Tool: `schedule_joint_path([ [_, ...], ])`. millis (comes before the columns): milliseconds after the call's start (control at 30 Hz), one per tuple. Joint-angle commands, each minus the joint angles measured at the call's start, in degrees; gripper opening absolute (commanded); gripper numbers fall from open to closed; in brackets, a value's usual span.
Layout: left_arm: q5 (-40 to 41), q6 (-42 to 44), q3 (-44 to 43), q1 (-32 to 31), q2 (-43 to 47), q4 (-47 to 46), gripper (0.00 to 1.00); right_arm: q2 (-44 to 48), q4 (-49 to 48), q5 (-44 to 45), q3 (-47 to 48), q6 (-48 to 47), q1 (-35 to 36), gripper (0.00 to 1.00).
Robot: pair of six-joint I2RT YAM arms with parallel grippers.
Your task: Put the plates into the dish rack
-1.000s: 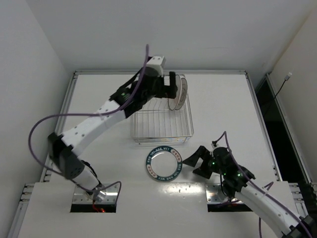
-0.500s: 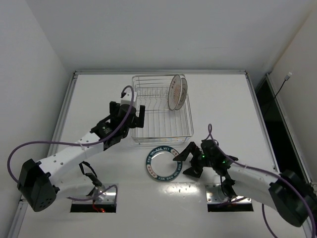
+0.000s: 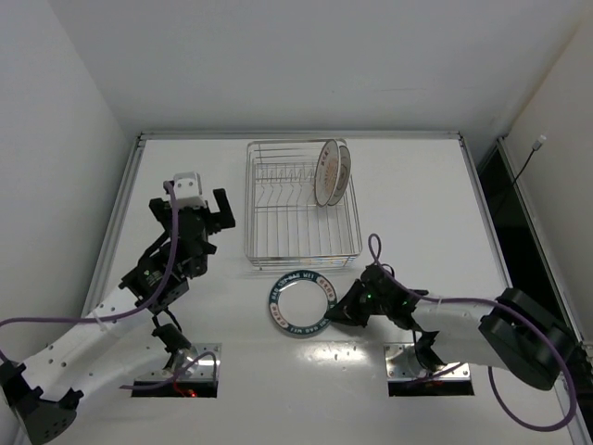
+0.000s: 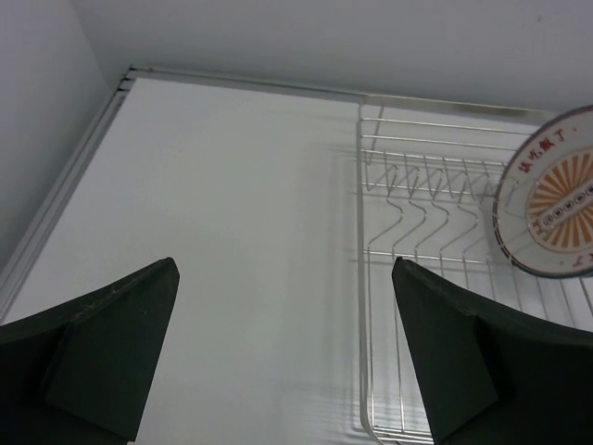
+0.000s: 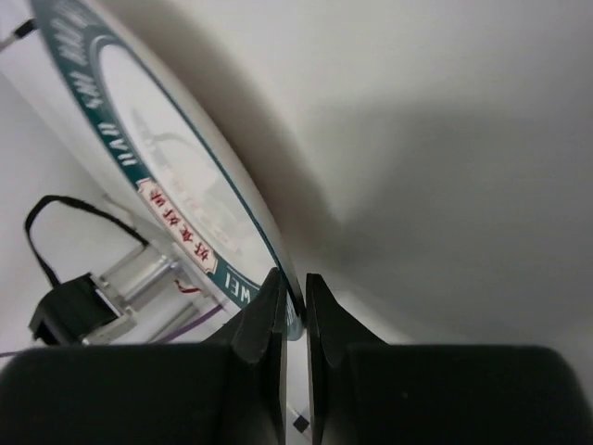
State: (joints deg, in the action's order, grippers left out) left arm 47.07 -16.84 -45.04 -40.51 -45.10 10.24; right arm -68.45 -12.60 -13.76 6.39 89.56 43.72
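The empty slot beside the orange-patterned plate (image 3: 325,173) is outward of my right gripper, so next I raise it outward over the rack, lower the teal-rimmed plate (image 3: 301,303) and release.
The teal-rimmed plate (image 3: 301,303) lies on the table in front of the dish rack (image 3: 301,209). My right gripper (image 3: 343,311) is shut on its right rim. In the right wrist view the right gripper (image 5: 295,278) pinches the lettered rim of this plate (image 5: 167,176). Two plates stand upright at the rack's far right: the orange-patterned plate (image 3: 325,173) and a second plate (image 3: 343,172) just behind it. My left gripper (image 3: 199,209) hangs open and empty left of the rack. The left wrist view shows the left gripper (image 4: 285,269), the rack (image 4: 417,185) and the orange-patterned plate (image 4: 556,204).
A raised rail (image 3: 125,199) runs along the table's left edge and another rail (image 3: 486,213) along the right. White walls stand close on the left and at the back. Cables loop by both arm bases.
My left arm has drawn back from the rack toward the near left, its gripper still open. My right gripper has slid left onto the teal plate's rim and shut on it.
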Motion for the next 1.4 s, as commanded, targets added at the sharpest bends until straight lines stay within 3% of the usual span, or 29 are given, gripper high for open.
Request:
schedule_joint_path([
  [0,8.45,-0.82,-0.13,-0.18,-1.21,-0.68,1.00,0.15,1.70,2.86,1.43,-1.31,0.48,0.00],
  [100,13.38,-3.11,-1.54,-0.18,-2.70,1.79,1.00,4.97,7.83,2.86,3.87,-2.71,1.53,0.00],
  [233,17.78,-5.04,-1.55,-0.18,-2.01,3.12,1.00,18.14,32.20,9.25,11.08,-7.72,2.68,0.00],
  [433,19.81,-6.19,-0.93,-0.18,0.80,3.12,1.00,33.44,58.25,16.37,24.70,-17.04,3.30,0.00],
  [667,21.75,-6.71,-0.93,-0.18,0.80,4.96,1.00,26.98,75.33,27.89,52.26,-31.89,3.82,0.00],
  [833,22.45,-7.94,-1.46,-0.18,0.28,5.58,1.00,16.35,77.64,43.18,70.02,-44.26,3.30,0.00],
  [967,22.45,-7.94,-1.46,-0.18,-1.12,5.06,1.00,4.83,73.35,56.61,77.27,-51.57,3.30,0.00],
  [1167,22.45,-7.42,-1.46,-0.18,-3.15,5.05,1.00,-12.54,63.23,69.36,85.61,-61.41,3.30,0.00],
  [1367,20.08,-8.65,-1.99,-0.18,-3.15,5.05,1.00,-25.06,54.98,73.70,93.62,-68.63,2.68,0.00],
])
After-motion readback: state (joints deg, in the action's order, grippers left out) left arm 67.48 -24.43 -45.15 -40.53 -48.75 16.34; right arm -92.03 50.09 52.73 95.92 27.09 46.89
